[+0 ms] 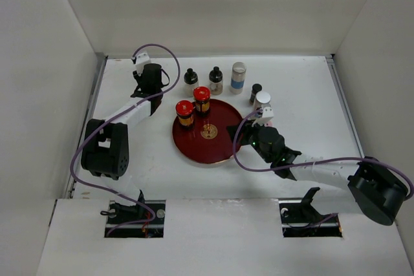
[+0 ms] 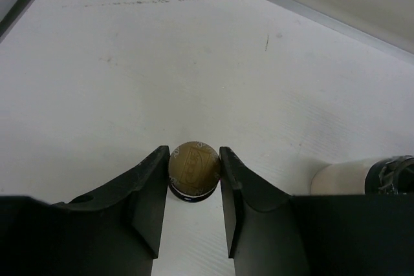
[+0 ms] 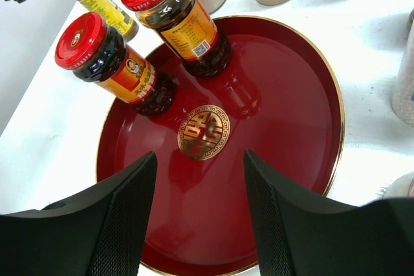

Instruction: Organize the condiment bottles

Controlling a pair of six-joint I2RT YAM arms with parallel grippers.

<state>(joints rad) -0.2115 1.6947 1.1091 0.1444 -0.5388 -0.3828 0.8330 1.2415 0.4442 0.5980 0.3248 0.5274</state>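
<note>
The robot needs to carry the bottle to the bare plate beside the nearer jar, back from the left gripper and to its right in the top view, and release it there.
My left gripper [image 1: 149, 81] is at the back left of the table, shut on a small yellow-labelled bottle [image 3: 103, 6]. From above, that bottle's gold cap [image 2: 194, 165] sits pinched between the two fingers. Two red-capped jars [image 1: 185, 112] [image 1: 202, 99] stand on the back-left part of the round dark red plate [image 1: 220, 143]. My right gripper [image 3: 200, 185] hovers open over the plate's near-right part with nothing between its fingers. Behind the plate stand two black-capped bottles [image 1: 190, 78] [image 1: 215, 79] and a silver-capped, blue-banded white bottle [image 1: 239, 77].
A small dark bottle [image 1: 256, 92] and a silver-capped white one [image 1: 262, 101] stand just right of the plate, close to my right wrist. A pale rounded thing [image 2: 343, 176] lies right of the left fingers. White walls enclose the table on the back and both sides.
</note>
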